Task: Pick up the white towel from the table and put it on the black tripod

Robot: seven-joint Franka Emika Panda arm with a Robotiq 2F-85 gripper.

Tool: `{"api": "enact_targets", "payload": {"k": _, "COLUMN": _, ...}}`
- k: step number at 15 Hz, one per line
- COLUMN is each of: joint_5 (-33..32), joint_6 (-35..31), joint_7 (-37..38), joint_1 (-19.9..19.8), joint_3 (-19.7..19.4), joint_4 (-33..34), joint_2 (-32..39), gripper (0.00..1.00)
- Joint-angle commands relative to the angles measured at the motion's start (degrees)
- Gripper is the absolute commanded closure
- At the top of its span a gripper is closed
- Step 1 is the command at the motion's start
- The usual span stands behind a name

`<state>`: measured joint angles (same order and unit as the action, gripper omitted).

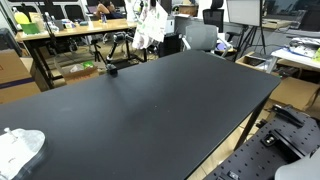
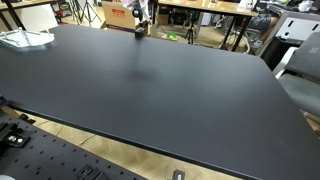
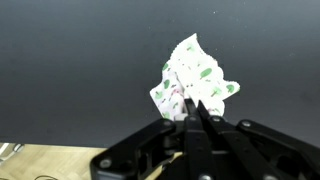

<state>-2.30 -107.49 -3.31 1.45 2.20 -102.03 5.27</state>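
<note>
My gripper holds the white towel higher than the black tripod (image 1: 108, 68) at the table's far edge and needs to lower toward it to release the towel.
In the wrist view my gripper (image 3: 190, 102) is shut on the white towel (image 3: 198, 72). The towel has green and red prints and bunches up past the fingertips, above the black table (image 3: 70, 60). A small black tripod (image 1: 108, 68) stands at the far edge of the table and shows in both exterior views (image 2: 138, 29). A white cloth with green marks (image 1: 150, 28) hangs near that far end in an exterior view. The gripper itself is hard to make out in both exterior views.
A flat clear plate-like thing (image 1: 20, 148) lies at a table corner and shows in both exterior views (image 2: 25, 39). Wooden benches, chairs and boxes (image 1: 70, 35) stand beyond the table. A perforated metal base plate (image 2: 60, 160) lies along the table's near side.
</note>
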Motion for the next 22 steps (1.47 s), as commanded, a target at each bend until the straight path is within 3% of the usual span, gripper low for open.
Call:
{"api": "enact_targets", "payload": {"k": 1, "joint_5": 0.90, "joint_6": 1.68, "joint_7": -0.03, "joint_1": -0.12, "joint_3": -0.30, "joint_4": -1.55, "joint_2": -1.47, "gripper": 0.99}}
{"api": "enact_targets", "payload": {"k": 15, "joint_5": 3.89, "joint_6": 2.18, "joint_7": -2.33, "joint_1": -1.69, "joint_3": -1.77, "joint_4": -9.59, "joint_2": -2.78, "gripper": 0.99}}
{"api": "enact_targets", "payload": {"k": 22, "joint_5": 3.16, "joint_6": -1.53, "joint_7": -3.97, "joint_1": -1.40, "joint_3": -1.53, "joint_4": -10.62, "joint_2": -2.21, "gripper": 0.99}}
